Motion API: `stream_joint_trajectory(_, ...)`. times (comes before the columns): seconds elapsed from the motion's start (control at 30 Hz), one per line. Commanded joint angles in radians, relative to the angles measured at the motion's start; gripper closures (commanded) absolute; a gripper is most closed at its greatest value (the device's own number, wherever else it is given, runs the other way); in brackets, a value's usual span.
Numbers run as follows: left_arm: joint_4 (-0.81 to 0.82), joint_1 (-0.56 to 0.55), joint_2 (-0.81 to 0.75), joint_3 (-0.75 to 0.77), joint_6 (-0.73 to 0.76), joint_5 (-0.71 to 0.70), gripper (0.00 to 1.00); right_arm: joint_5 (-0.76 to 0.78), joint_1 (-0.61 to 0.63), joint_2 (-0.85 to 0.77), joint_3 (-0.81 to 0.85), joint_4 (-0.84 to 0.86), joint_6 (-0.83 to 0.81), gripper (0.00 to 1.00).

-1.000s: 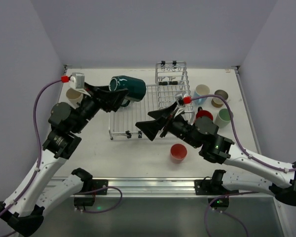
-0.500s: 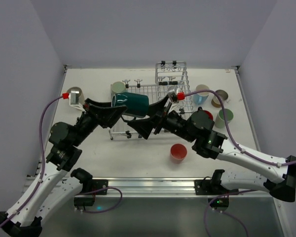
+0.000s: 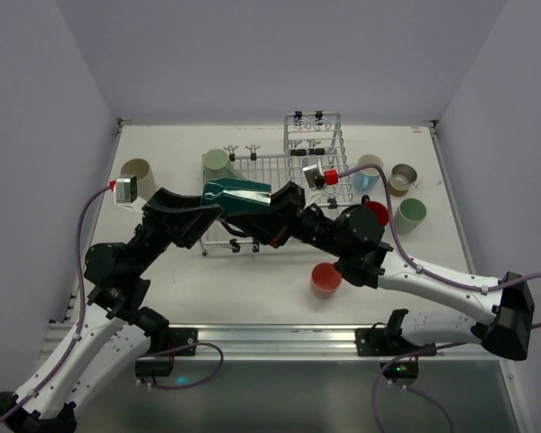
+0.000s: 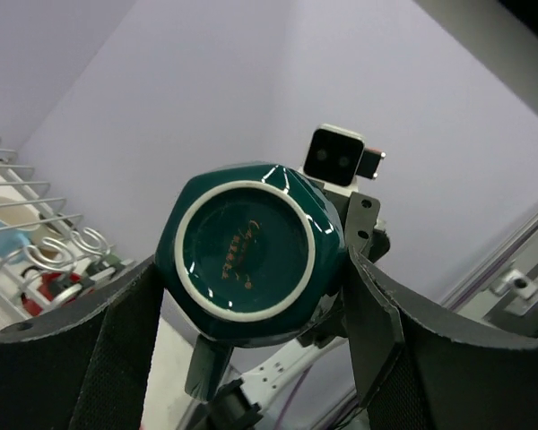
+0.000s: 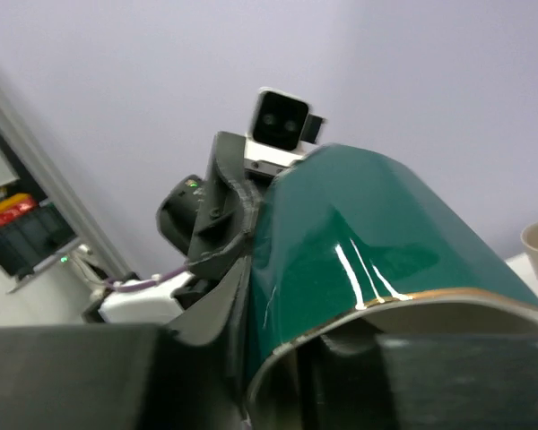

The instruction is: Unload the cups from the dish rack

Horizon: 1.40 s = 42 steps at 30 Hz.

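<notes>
The right gripper tilts downward, moves back and lowers the mug (image 3: 239, 196) base-first onto the bare table (image 3: 280, 286) beside the red cup next, because the mug hangs sideways.
A dark teal mug (image 3: 239, 196) hangs on its side above the front of the dish rack (image 3: 279, 168), held from both ends. My left gripper (image 3: 218, 204) is shut on its body; the left wrist view shows the mug's base (image 4: 248, 251) between the two pads. My right gripper (image 3: 275, 206) is shut on the mug's rim (image 5: 377, 309), one finger outside the wall and one inside the mouth. A sage green cup (image 3: 217, 162) stands at the rack's back left corner.
A beige cup (image 3: 140, 170) stands left of the rack. A red cup (image 3: 325, 279) sits in front of the right arm. Light blue (image 3: 370, 170), tan (image 3: 402, 178), pale green (image 3: 408, 215) and red (image 3: 376, 211) cups stand right of the rack's raised pronged section (image 3: 312, 140).
My left gripper brought the teal mug forward and down over the rack. My right gripper moved in to the mug's mouth and closed on its rim.
</notes>
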Motion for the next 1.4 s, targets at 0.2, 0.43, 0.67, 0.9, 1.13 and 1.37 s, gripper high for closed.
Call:
stream_joint_trajectory(0.2,-0.186,0.006,-0.024,0.137,0.203,-0.002,0.0,0.0,0.009,-0.051,0.005,0.029,0.028,1.0)
stream_joint_trajectory(0.43,-0.752,0.006,0.044,0.491,0.605,-0.29,0.0,0.05,0.029,-0.09,0.056,-0.335,-0.031,1.0)
stream_joint_trajectory(0.67,-0.993,0.006,0.012,0.473,0.821,-0.588,0.0,0.204,0.164,0.019,0.255,-0.917,-0.159,1.0)
stream_joint_trajectory(0.9,-0.978,0.006,-0.045,0.275,0.838,-0.672,0.0,0.331,0.26,0.182,0.338,-1.287,-0.18,1.0)
stream_joint_trajectory(1.13,-0.95,0.006,-0.065,0.191,0.84,-0.801,0.0,0.351,0.271,0.269,0.277,-1.268,-0.177,1.0)
stream_joint_trajectory(1.37,-0.929,0.006,-0.101,0.119,0.832,-0.804,0.0,0.373,0.261,0.413,0.257,-1.248,-0.216,1.0)
